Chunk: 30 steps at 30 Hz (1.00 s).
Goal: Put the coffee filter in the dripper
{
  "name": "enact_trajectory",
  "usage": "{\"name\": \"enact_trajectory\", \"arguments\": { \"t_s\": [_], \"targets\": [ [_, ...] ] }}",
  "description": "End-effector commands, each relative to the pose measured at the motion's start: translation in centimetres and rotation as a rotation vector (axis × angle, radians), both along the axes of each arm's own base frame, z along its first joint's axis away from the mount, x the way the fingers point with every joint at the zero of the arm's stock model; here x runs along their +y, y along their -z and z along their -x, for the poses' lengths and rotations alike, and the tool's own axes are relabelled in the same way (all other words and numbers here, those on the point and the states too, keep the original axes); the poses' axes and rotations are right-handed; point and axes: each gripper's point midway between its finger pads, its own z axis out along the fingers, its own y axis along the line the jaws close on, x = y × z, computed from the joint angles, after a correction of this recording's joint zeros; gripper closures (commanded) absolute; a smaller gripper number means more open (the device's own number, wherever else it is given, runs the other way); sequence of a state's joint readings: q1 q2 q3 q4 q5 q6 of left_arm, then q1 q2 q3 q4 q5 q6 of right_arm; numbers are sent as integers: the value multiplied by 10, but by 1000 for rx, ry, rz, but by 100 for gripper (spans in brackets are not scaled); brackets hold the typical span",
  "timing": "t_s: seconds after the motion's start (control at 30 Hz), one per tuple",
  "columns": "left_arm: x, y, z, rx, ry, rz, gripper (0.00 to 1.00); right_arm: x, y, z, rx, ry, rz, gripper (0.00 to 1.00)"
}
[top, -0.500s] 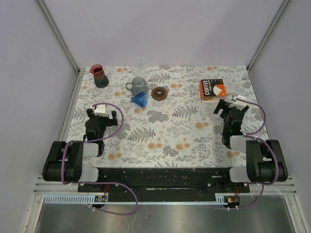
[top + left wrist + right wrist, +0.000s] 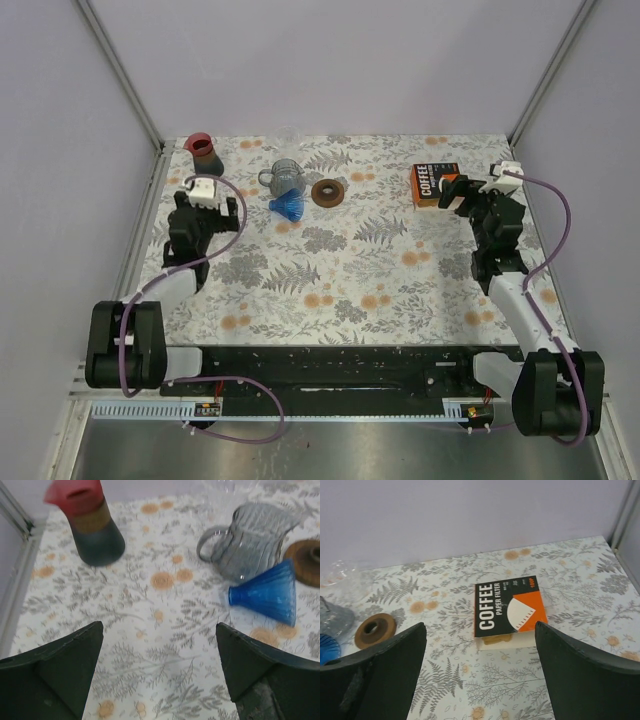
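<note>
The blue dripper crowds the cup's near side, so my left gripper must next go outward, tip down and close on the grey cup's rim [image 2: 235,516] beside the handle [image 2: 275,168].
The coffee filter box [image 2: 436,185], black and orange, lies flat at the far right; in the right wrist view this box [image 2: 509,607] shows brown filters [image 2: 495,640] peeking from its near end. My right gripper [image 2: 470,190] hovers just right of it, open [image 2: 480,625], with the box ahead between the finger lines. The blue ribbed dripper [image 2: 288,205] lies on its side at the far middle. My left gripper [image 2: 205,207] stands open to its left, empty [image 2: 159,626], with the dripper [image 2: 267,592] ahead on the right.
A grey see-through ribbed cup with a handle [image 2: 283,178] stands right behind the dripper. A brown ring [image 2: 328,193] lies to its right. A dark carafe with a red top [image 2: 205,155] stands in the far left corner. Frame posts and walls edge the floral tabletop [image 2: 350,270].
Both arms have reached forward from near their bases: the left gripper toward the carafe and dripper, the right gripper up beside the filter box. Both stay open.
</note>
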State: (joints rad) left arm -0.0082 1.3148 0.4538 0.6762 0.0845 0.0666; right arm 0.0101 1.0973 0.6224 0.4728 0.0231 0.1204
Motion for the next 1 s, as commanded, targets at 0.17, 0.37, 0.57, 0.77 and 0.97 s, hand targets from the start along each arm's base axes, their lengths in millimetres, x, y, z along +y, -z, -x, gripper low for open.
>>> {"name": "enact_trajectory", "arguments": {
  "t_s": [0.17,0.37,0.57,0.77,0.97],
  "targets": [
    [12,-105,-36,94,-28,-76,3,33,-26,13,80,-177,-81,4],
    [-2,-163,-68,107,55,-79,12,40,-27,20,100,-214,-98,4],
    [-21,-141,-113,272,83,-8,24,43,-21,19,127,-225,-106,4],
    [-67,-95,-148,392,154,-72,24,43,-12,16,148,-227,-105,4],
    [-105,-67,-182,412,193,-139,24,44,-2,13,175,-232,-105,4]
  ]
}}
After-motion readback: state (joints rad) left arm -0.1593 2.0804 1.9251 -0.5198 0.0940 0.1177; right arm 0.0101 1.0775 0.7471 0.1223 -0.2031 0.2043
